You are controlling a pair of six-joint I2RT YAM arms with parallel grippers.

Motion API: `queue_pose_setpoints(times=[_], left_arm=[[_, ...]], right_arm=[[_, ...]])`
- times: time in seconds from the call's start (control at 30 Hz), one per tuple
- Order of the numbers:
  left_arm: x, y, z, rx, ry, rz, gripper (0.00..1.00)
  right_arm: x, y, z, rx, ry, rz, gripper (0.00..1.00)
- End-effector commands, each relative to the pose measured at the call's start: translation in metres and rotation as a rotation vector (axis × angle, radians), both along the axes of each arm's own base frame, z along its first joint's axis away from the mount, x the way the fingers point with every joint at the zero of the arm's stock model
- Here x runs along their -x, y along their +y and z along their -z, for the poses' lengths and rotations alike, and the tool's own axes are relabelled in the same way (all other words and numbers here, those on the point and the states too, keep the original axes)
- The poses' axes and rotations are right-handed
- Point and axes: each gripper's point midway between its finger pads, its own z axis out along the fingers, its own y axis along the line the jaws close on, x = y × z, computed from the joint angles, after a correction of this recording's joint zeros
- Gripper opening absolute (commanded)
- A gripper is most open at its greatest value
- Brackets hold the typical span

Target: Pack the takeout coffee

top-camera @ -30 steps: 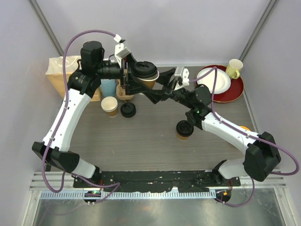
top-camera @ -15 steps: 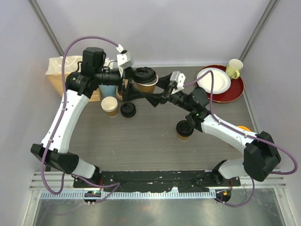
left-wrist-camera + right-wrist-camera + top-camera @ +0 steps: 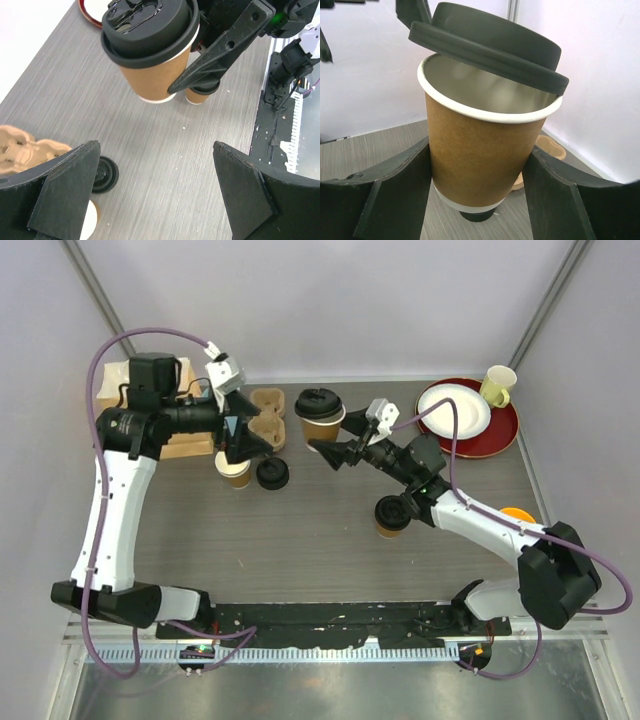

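Note:
The tabletop [image 3: 270,526] beside the loose black lid is clear, so the right gripper will next bring the cup down and back to that spot and release it.
My right gripper [image 3: 322,436] [image 3: 477,150] is shut on a brown kraft cup [image 3: 320,420] [image 3: 475,155] and holds it above the table. Its black lid [image 3: 490,40] sits tilted, one side raised off the rim. The cup also shows in the left wrist view [image 3: 155,70]. My left gripper [image 3: 258,435] [image 3: 155,150] is open and empty, a little to the left of this cup. A second lidded kraft cup [image 3: 391,515] [image 3: 200,95] stands on the table under the right arm.
An open kraft cup without a lid [image 3: 234,468] and a loose black lid [image 3: 272,473] [image 3: 102,174] lie below the left gripper. A pulp cup carrier [image 3: 266,410] [image 3: 552,147] sits behind. A paper bag [image 3: 125,390] is far left. A red plate [image 3: 505,430] and yellow mug [image 3: 499,383] are far right.
My left gripper has let go at the held cup's lid and drawn back to the left, open. My right gripper still holds the cup, shifted slightly right.

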Motion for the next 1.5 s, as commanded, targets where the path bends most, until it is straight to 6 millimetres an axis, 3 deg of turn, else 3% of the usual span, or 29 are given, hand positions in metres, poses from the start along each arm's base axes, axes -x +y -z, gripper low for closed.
queue_pose_setpoints(times=[0.0,0.2,0.37,0.4,0.5,0.83,1.03,1.23,1.47], left_arm=[[0.034,0.021,-0.005,-0.049,-0.005,-0.021,1.00],[0.043,0.028,-0.015,-0.028,0.020,-0.102,0.97],[0.017,0.037,-0.009,-0.029,0.042,-0.252,0.86],[0.012,0.038,0.005,-0.038,0.079,-0.274,0.84],[-0.001,0.046,0.030,-0.075,0.116,-0.350,0.81],[-0.005,0.069,0.076,-0.150,0.201,-0.465,0.91],[0.015,0.060,0.098,-0.131,0.258,-0.377,0.98],[0.003,0.073,0.146,-0.223,0.262,-0.423,0.98],[-0.002,0.080,0.170,-0.274,0.272,-0.435,0.92]], right_arm=[[0.011,-0.007,-0.004,-0.019,-0.061,0.000,0.49],[0.025,0.019,0.036,0.045,-0.042,-0.052,0.49],[0.043,0.052,0.064,0.071,-0.053,-0.130,0.49],[0.043,0.059,0.079,0.090,-0.034,-0.141,0.48],[0.048,0.076,0.100,0.111,-0.025,-0.175,0.48],[0.062,0.110,0.153,0.165,-0.003,-0.238,0.48],[0.060,0.129,0.174,0.186,0.014,-0.263,0.48],[0.053,0.151,0.195,0.173,0.042,-0.295,0.48],[0.046,0.171,0.209,0.174,0.052,-0.305,0.47]])
